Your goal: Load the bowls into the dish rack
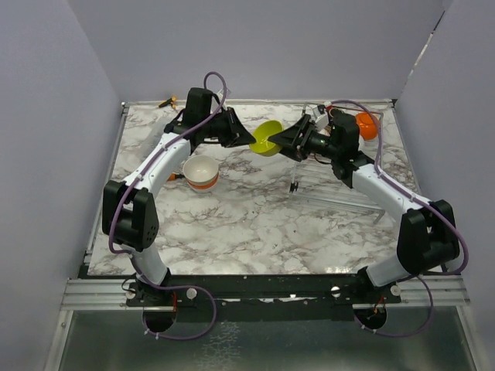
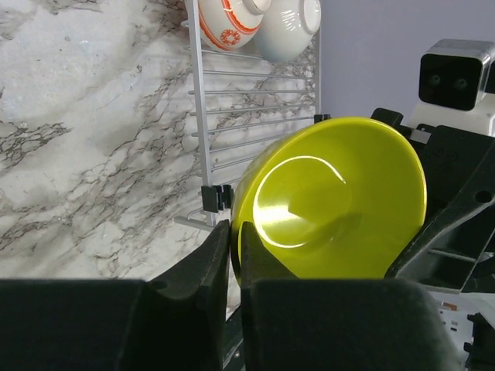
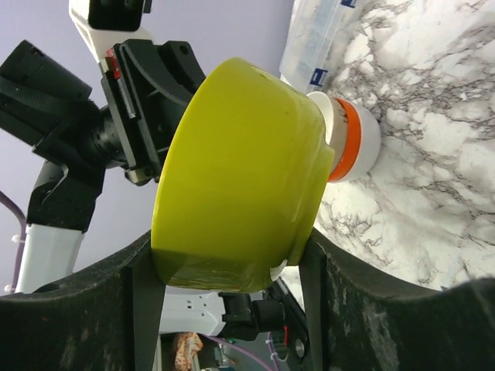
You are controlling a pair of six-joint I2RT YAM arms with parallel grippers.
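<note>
My right gripper swings to its right in the top view next, lowers the bowl and releases it, since the rack's empty wires lie that way and below.
A lime green bowl (image 1: 267,137) hangs on its side above the back of the table, between both arms. My left gripper (image 1: 251,139) is shut on its rim (image 2: 234,239), the bowl's inside (image 2: 332,201) facing the left wrist camera. My right gripper (image 1: 285,141) straddles the bowl's outside (image 3: 240,170), and both fingers (image 3: 228,255) touch its wall. The silver wire dish rack (image 1: 340,197) lies at the right. A white bowl with orange pattern (image 2: 228,23) and a white bowl (image 2: 290,27) stand in the rack's far end (image 2: 255,116). An orange bowl (image 1: 367,125) is there too.
A white bowl with an orange band (image 1: 200,173) stands upright on the marble table left of centre, also visible in the right wrist view (image 3: 352,139). A clear plastic box (image 3: 313,42) lies beyond it. Grey walls close in the table on three sides.
</note>
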